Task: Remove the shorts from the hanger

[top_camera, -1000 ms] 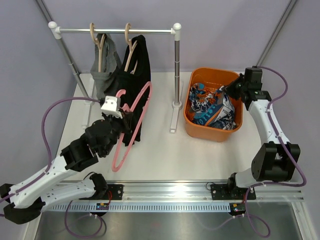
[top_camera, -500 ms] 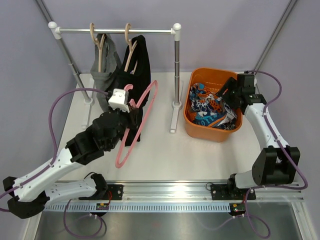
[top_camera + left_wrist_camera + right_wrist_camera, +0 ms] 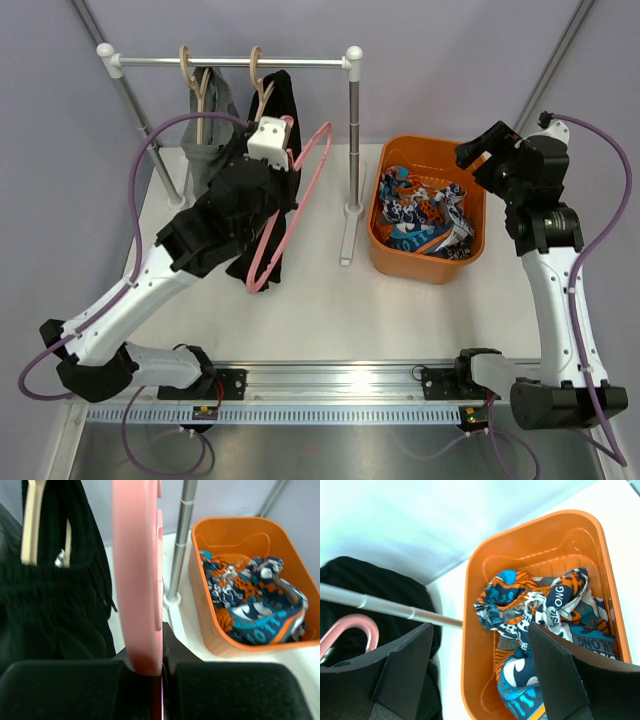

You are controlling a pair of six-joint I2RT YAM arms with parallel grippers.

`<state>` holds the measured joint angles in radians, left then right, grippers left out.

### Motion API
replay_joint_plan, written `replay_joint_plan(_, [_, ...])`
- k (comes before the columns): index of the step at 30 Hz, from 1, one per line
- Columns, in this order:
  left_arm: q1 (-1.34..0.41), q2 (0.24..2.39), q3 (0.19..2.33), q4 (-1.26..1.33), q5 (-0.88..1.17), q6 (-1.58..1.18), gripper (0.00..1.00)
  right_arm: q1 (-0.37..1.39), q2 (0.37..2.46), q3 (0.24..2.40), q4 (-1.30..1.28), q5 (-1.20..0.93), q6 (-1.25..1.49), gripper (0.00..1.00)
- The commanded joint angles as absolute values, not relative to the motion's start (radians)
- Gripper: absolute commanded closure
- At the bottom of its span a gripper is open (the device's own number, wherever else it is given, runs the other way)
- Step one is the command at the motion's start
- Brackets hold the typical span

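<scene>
My left gripper will carry the pink hanger outward next, onto the bar's empty part (image 3: 306,63), because the bar (image 3: 230,62) is empty between the black shorts and the post by the bin.
The printed shorts (image 3: 425,215) lie crumpled in the orange bin (image 3: 425,145), also seen in the right wrist view (image 3: 540,615). My right gripper (image 3: 475,155) hangs open above the bin's far right side, nothing between its fingers (image 3: 402,665). The black shorts (image 3: 285,105) hang on a wooden hanger (image 3: 258,85) on the rail (image 3: 230,62). The grey shorts (image 3: 215,120) hang on another wooden hanger to their left. My left gripper (image 3: 161,667) is shut on a bare pink hanger (image 3: 300,195), held tilted in front of the black shorts.
The rack's right post (image 3: 353,130) and its foot (image 3: 347,240) stand between the pink hanger and the bin. The left post (image 3: 150,150) slants down at the table's left. Grey walls close in the back and sides.
My right gripper opened, let the printed shorts drop into the bin and pulled up and to the right. My left arm lifted the pink hanger up and back toward the rail.
</scene>
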<state>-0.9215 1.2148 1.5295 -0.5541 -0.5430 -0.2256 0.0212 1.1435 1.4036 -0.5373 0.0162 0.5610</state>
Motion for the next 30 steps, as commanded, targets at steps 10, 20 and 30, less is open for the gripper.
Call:
replay_joint_plan(10, [-0.73,1.486,1.86,-0.494,-0.408,-0.133,1.0,0.023,0.924,1.378,-0.577,-0.087,0.532,0.14])
replay_joint_plan(20, [-0.684,1.681,2.083,-0.434,-0.403,-0.048,1.0,0.023,0.827,1.298,-0.604,-0.086,0.508,0.14])
replay_joint_plan(30, [-0.577,1.851,2.272,-0.426,-0.319,-0.051,1.0,0.025,0.788,1.275,-0.604,-0.14,0.515,0.13])
